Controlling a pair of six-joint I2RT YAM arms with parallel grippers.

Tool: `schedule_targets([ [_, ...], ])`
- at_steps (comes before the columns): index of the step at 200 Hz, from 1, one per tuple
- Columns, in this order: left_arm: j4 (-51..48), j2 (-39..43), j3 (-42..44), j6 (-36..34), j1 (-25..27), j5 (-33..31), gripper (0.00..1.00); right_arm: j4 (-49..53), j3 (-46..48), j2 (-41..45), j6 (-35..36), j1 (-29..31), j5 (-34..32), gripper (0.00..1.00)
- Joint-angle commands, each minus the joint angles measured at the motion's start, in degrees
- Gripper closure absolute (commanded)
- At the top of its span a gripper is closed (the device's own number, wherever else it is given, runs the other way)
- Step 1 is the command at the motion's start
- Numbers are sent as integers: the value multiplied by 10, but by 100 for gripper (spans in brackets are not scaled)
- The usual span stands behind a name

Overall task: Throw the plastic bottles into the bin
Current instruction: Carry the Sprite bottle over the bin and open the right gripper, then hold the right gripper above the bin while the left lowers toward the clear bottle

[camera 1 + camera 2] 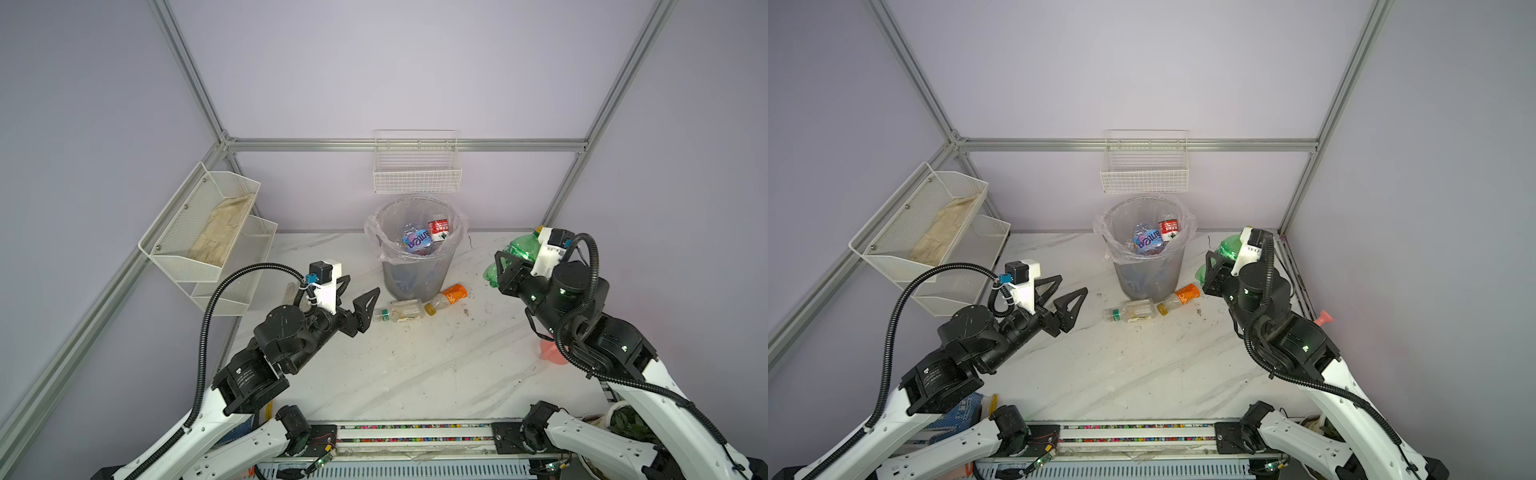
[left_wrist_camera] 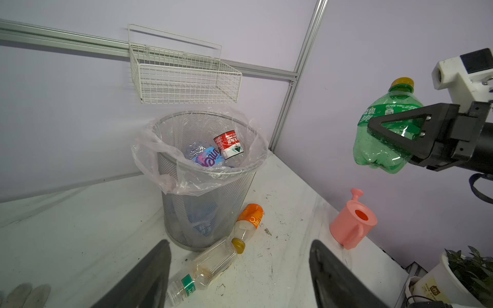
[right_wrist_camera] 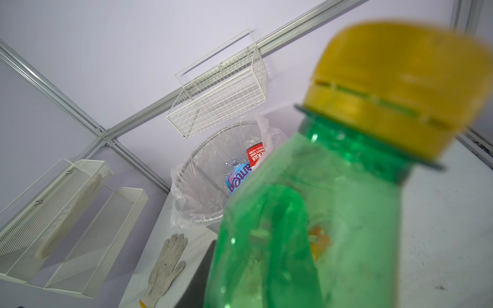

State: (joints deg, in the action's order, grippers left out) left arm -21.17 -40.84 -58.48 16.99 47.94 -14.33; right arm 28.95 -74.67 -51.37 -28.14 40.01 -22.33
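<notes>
The right gripper carries the green bottle outward and sideways over the bin's opening next for release, as the bin stands outward and to one side.
The bin stands at the back of the table and holds a blue-labelled bottle and a red-labelled one. At its foot lie a clear bottle with a green label and an orange-labelled bottle. My left gripper is open just left of the clear bottle, holding nothing. My right gripper is shut on a green bottle with a yellow cap, held in the air to the right of the bin.
A white wire basket hangs on the wall above the bin. A white mesh two-tier shelf is on the left wall. A glove lies on the table below it. A pink watering can and a potted plant stand at the right.
</notes>
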Motion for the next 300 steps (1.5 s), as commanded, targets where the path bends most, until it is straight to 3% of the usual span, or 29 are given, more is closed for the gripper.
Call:
schedule_targets([
  [1,9,0,16,-1,8,-17,20,-36,-16,9,26,-1,-8,100],
  [81,4,-9,9,-14,25,-33,20,-86,-87,-46,75,-1,23,100],
  [150,3,-18,2,-18,32,-38,20,-53,-276,-268,96,-1,99,100],
  [164,3,-22,0,-19,33,-38,21,-24,-335,-357,100,-2,102,90],
  [178,2,-22,-3,-19,36,-39,20,50,-424,-446,108,-2,108,46],
  [188,0,-19,-5,-20,40,-42,21,124,-503,-504,101,-2,85,24],
  [200,-4,-15,-5,-21,42,-47,20,188,-566,-544,90,-1,35,14],
  [206,-5,-12,-5,-22,43,-49,21,191,-569,-544,88,0,30,13],
  [210,-6,-11,-4,-23,43,-51,21,182,-560,-537,89,1,29,6],
  [241,-8,-11,1,-26,44,-56,20,48,-403,-419,104,2,52,3],
  [300,-8,-24,1,-24,45,-54,20,27,-324,-344,106,2,63,2],
])
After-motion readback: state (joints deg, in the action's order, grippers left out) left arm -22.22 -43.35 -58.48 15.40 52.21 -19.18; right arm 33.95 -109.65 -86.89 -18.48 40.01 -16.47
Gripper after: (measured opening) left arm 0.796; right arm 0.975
